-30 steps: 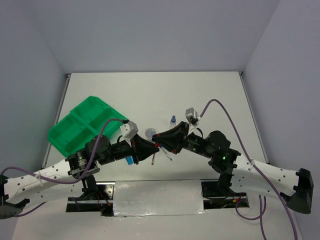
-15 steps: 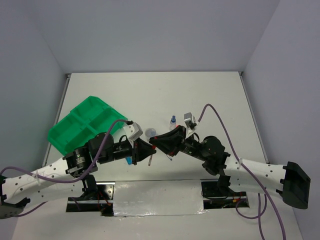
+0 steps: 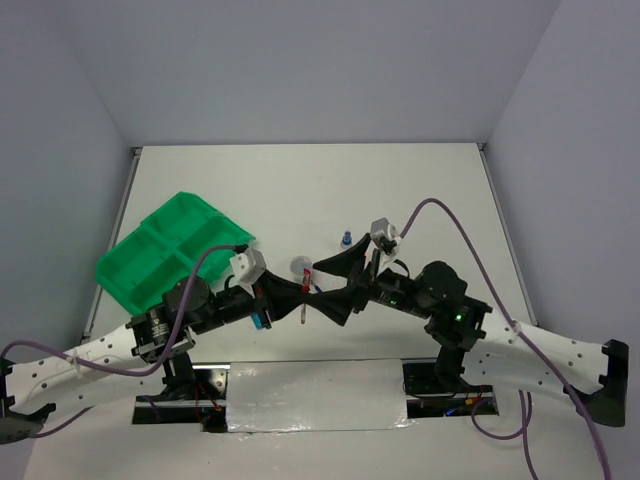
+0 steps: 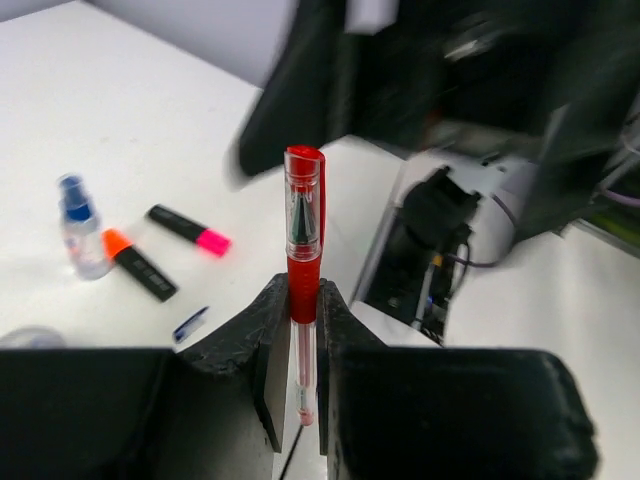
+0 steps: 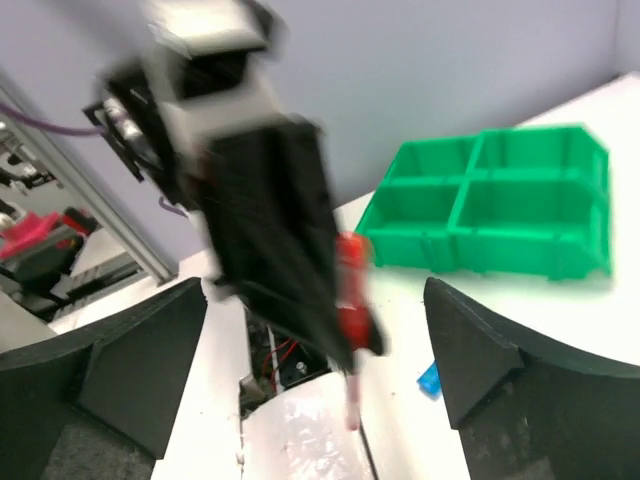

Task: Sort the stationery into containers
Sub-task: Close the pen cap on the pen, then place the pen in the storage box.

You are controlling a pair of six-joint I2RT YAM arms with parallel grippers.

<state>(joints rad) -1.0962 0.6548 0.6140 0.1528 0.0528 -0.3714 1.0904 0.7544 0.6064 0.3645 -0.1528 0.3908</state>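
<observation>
The tray's far tub-side section is empty, so next my left gripper will go left in the top view, outward and down over it to release the pen.
A red pen stands pinched between my left gripper's fingers, its capped end sticking out past the tips. In the top view that gripper meets my right gripper nose to nose above the table's near middle. The right gripper is wide open, its fingers spread on either side of the pen without touching it. The green tray sits at the left. On the table lie a blue-capped bottle, an orange highlighter, a pink highlighter and a clear tub.
A small blue piece lies on the table near the left gripper. The tray shows its four compartments in the right wrist view. Both arms' bases and cables crowd the near edge.
My right gripper's jaws have swung wide open and let go of the red pen. The left gripper stays shut on it, and the two grippers remain close together.
</observation>
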